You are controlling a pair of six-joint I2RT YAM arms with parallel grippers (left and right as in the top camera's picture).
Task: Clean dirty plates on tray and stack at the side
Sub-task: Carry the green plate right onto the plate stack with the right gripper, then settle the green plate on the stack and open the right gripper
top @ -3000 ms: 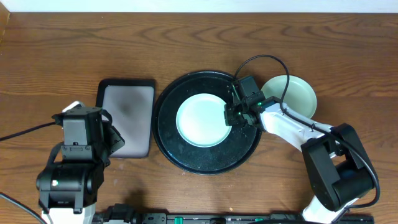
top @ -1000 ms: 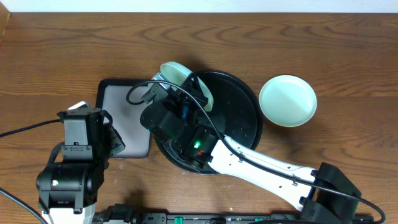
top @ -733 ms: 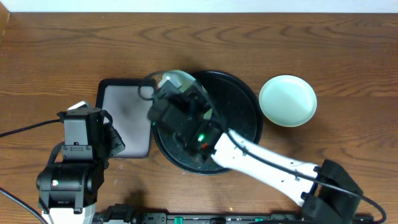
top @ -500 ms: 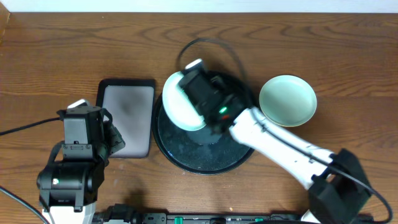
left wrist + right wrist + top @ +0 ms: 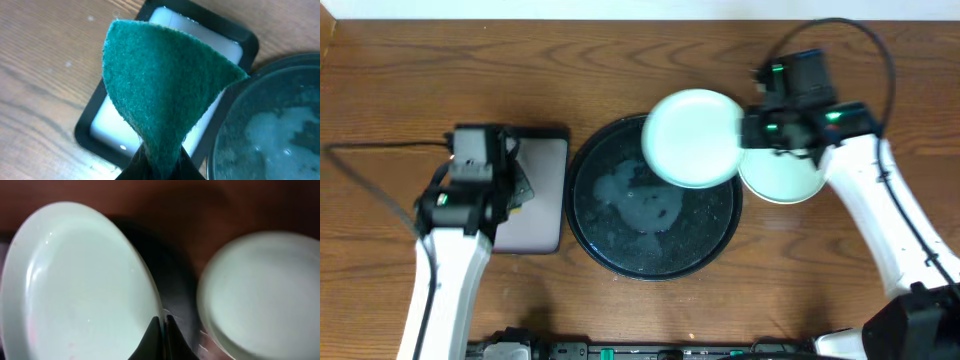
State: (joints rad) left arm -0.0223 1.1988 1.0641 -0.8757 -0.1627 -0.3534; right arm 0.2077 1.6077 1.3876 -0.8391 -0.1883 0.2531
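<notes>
I will next move my right gripper off the tray (image 5: pixel 620 245) to the right in the overhead view. Then I will move it down over the second mint plate (image 5: pixel 790 180), because that plate already lies aside.
My right gripper (image 5: pixel 745 135) is shut on the rim of a pale mint-green plate (image 5: pixel 692 138), held in the air over the upper right of the round black tray (image 5: pixel 620 245). In the right wrist view the fingers pinch that plate (image 5: pixel 80 280) at its edge (image 5: pixel 162 321); faint pinkish specks show low on its left. A second mint plate (image 5: pixel 790 180) lies on the table right of the tray, also in the right wrist view (image 5: pixel 265 290). The tray's wet floor is bare. My left gripper (image 5: pixel 160 162) is shut on a green sponge (image 5: pixel 165 90).
A small rectangular black tray (image 5: pixel 535 215) with a whitish inside lies left of the round tray, under my left gripper (image 5: pixel 510 185). In the left wrist view its rim (image 5: pixel 240 35) sits beside the round tray (image 5: pixel 270 125). Bare wood lies beyond.
My right arm has swung the plate from the tray's left side across to its upper right, next to the second plate. My left arm has reached forward over the rectangular tray.
</notes>
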